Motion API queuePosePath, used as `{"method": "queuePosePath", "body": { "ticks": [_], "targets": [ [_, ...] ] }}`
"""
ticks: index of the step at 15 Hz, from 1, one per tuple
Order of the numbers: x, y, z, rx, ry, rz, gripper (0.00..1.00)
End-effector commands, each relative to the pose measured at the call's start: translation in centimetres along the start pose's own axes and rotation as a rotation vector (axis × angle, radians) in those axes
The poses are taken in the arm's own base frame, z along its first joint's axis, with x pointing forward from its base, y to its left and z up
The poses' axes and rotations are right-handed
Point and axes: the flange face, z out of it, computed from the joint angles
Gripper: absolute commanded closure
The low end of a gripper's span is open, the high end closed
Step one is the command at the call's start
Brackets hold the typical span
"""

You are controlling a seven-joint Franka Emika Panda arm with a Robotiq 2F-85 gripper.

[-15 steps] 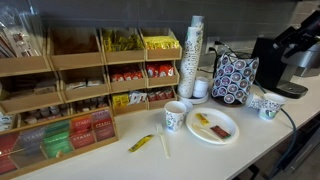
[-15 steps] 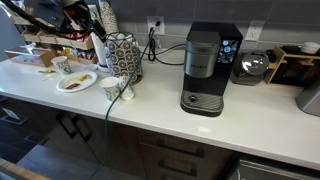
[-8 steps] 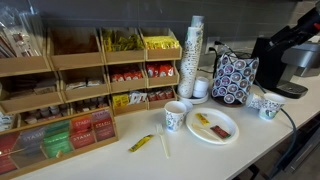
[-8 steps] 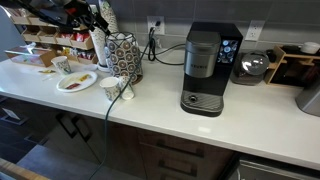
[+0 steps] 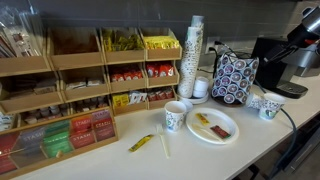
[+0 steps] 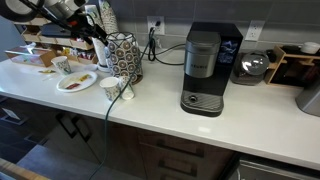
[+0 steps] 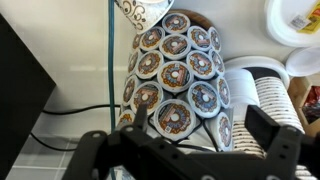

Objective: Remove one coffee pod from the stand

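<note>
My gripper moves down and slightly left in the wrist view around the end pod's rim next, since the end pod nearest my fingers lies that way.
The stand [image 5: 235, 78] is a black wire rack holding rows of white coffee pods with brown labels, standing on the white counter between a stack of paper cups and the black coffee machine. It also shows in an exterior view [image 6: 125, 58] and fills the middle of the wrist view [image 7: 175, 70]. My gripper [image 7: 185, 142] is open and empty, with both black fingers at the bottom of the wrist view, apart from the pods. In both exterior views the gripper [image 5: 298, 35] [image 6: 88, 25] hangs above and to one side of the stand.
The black coffee machine [image 6: 205, 68] stands beside the stand. Wooden tea-bag shelves [image 5: 80, 80] line the back. A paper cup stack [image 5: 194, 55], a plate [image 5: 212, 127] with packets and two paper cups [image 5: 175, 116] [image 5: 269, 106] are near. A thin cable [image 7: 109, 60] hangs by the stand.
The arm has come down and moved a little closer to the stand. The stand and its pods have not moved.
</note>
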Motion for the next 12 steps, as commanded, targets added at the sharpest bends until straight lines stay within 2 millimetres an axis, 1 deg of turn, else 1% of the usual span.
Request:
{"method": "queuePosePath", "body": {
  "ticks": [1, 3, 5, 7, 8, 10, 11, 12],
  "targets": [
    [-0.1, -0.1, 1.2, 0.013, -0.041, 0.025, 0.0],
    [0.1, -0.1, 1.8, 0.011, -0.028, 0.057, 0.0],
    [0.8, -0.4, 2.3, 0.028, -0.02, 0.09, 0.0],
    [1.8, -0.6, 2.6, 0.046, -0.005, 0.139, 0.05],
    [2.2, -0.5, 2.8, 0.051, -0.002, 0.156, 0.06],
    [2.8, -0.1, 3.4, 0.045, -0.002, 0.163, 0.06],
    [2.8, 0.2, 3.7, 0.042, -0.013, 0.16, 0.04],
    [2.7, 0.7, 4.1, 0.026, -0.017, 0.148, 0.0]
  ]
}}
